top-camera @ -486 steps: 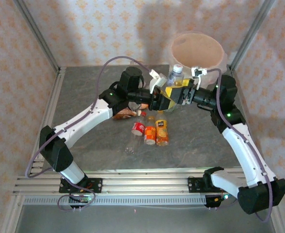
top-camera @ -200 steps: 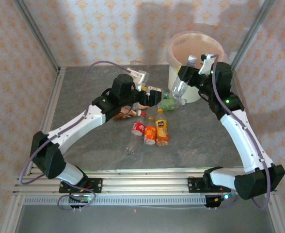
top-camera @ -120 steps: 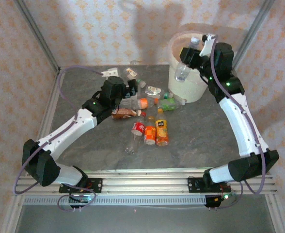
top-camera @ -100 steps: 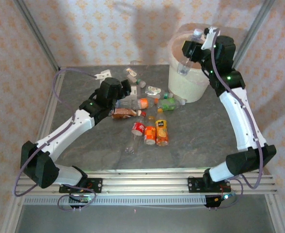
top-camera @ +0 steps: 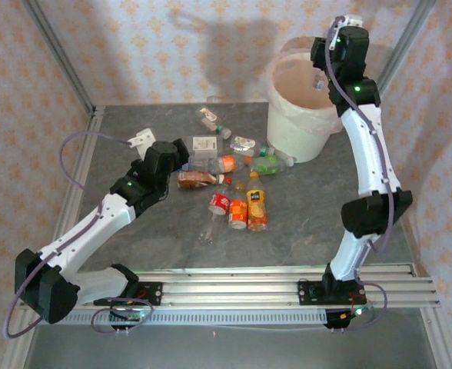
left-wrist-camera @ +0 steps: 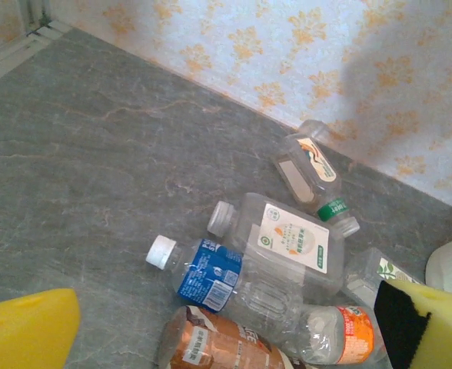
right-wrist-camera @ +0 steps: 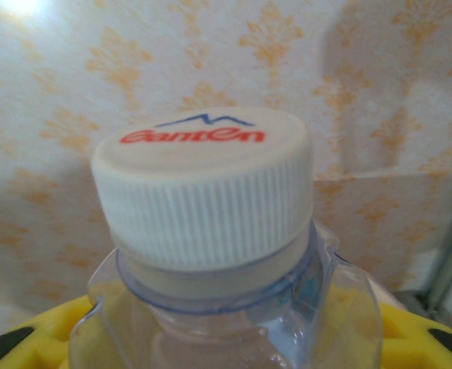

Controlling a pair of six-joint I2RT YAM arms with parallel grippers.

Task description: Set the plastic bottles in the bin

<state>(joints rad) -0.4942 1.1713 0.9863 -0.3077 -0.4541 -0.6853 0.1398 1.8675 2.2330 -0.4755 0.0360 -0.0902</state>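
Observation:
I need to lower my right gripper toward the lined opening below next and release the clear bottle, because the bottle is still high above the bin's opening (top-camera: 301, 83).
My right gripper (top-camera: 322, 68) hangs high over the bin (top-camera: 286, 132), a big white bucket with a pinkish liner. It is shut on a clear bottle with a white cap (right-wrist-camera: 203, 184), whose neck sits between the yellow pads (right-wrist-camera: 38, 334). My left gripper (top-camera: 181, 151) is open and empty, low over the left side of a bottle pile. Its yellow pads (left-wrist-camera: 28, 332) flank a blue-label bottle (left-wrist-camera: 211, 277), a brown-label bottle (left-wrist-camera: 218, 346) and a flat white-label bottle (left-wrist-camera: 291, 242). Nearer the front lie an orange juice bottle (top-camera: 257, 209) and a red-label bottle (top-camera: 219, 203).
More bottles lie about: a green-label one (top-camera: 265, 164) beside the bin, a green-capped one (left-wrist-camera: 312, 173) near the back wall, and an orange-label one toward the front. Metal frame posts stand at the corners; the papered wall rises right behind the bin.
My right arm has lifted the clear bottle from beside the bin to high above its opening. My left arm has drawn back to the left, away from the bin.

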